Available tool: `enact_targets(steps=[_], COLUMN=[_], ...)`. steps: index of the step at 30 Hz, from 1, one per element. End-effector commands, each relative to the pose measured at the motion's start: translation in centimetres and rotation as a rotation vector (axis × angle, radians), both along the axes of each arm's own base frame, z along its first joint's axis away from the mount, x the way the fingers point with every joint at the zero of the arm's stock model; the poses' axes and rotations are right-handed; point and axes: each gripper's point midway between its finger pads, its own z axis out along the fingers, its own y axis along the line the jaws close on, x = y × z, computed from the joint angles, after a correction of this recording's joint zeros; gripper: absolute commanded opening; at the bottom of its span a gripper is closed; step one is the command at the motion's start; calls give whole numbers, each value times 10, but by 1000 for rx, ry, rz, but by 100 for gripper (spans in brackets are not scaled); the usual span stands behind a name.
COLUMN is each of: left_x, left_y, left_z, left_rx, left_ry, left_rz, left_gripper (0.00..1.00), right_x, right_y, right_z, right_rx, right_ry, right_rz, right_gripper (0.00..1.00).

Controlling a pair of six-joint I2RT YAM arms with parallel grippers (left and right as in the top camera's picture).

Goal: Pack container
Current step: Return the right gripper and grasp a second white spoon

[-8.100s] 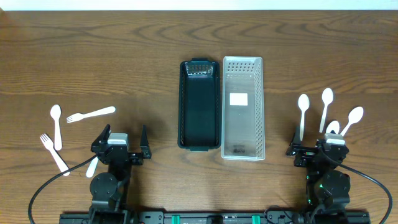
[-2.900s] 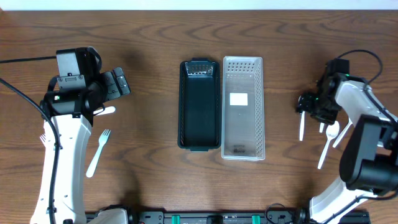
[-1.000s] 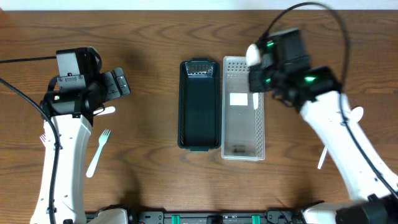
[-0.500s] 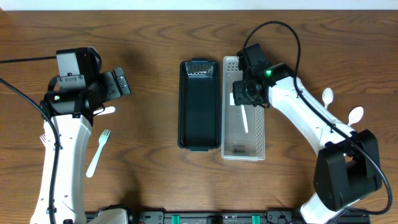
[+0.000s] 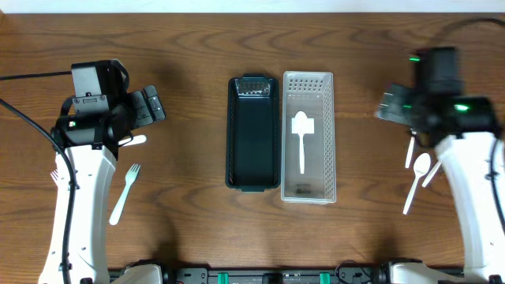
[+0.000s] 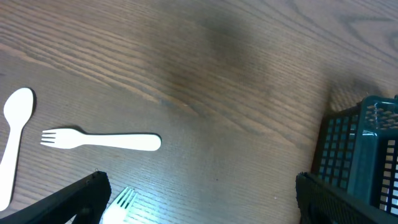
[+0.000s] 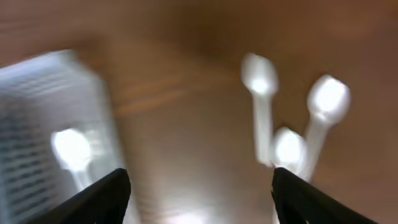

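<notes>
The near white spoon's handle by its bowl [image 5: 417, 179] reaches back clear of the other spoons, so my right gripper should move back and down onto it next.
A white spoon [image 5: 301, 138] lies in the clear perforated basket [image 5: 327, 102]; it is blurred in the right wrist view [image 7: 71, 152]. The dark green basket [image 5: 237, 134] beside it holds nothing I can see. My right gripper [image 5: 392, 106] is open and empty, between the clear basket and three white spoons [image 5: 418, 177] on the table; these also show in the right wrist view [image 7: 289, 149]. My left gripper [image 5: 150, 106] is open and empty above the forks. A white fork [image 6: 99, 140] and a spoon [image 6: 15, 124] lie under it.
Another white fork [image 5: 125, 192] lies on the left of the table, and fork tines [image 6: 122, 200] show by my left finger. The dark basket's corner [image 6: 367, 143] is at the right of the left wrist view. The right wrist view is motion-blurred.
The right arm let the spoon go into the clear basket and swung back right toward the remaining spoons. The left arm has also moved.
</notes>
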Motion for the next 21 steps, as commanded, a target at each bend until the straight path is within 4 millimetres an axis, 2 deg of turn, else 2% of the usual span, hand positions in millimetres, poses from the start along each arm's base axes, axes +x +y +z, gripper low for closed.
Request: enact_targets(steps=[1, 5, 7, 9, 14, 21], left_x=[4, 4, 4, 4, 4, 4], left_y=[1, 1, 1, 1, 1, 1], left_z=[7, 7, 7, 7, 7, 7], left_rx=[5, 5, 5, 5, 5, 5], left_ry=[-17, -17, -17, -17, -17, -17], left_rz=[-5, -5, -5, -5, -5, -5], left_gripper=[98, 98, 98, 98, 98, 98], right_x=[-22, -65, -82, -94, -110, -126], right_y=[-26, -34, -29, -27, -30, -50], right_z=[-39, -97, -121, -137, -161, -192], right_rx=[19, 65, 92, 102, 97, 75], right_ry=[126, 284, 343, 376, 408, 384], right_rz=[-146, -272, -287, -290, -309, -409], right_gripper=[74, 68, 64, 66, 66, 68])
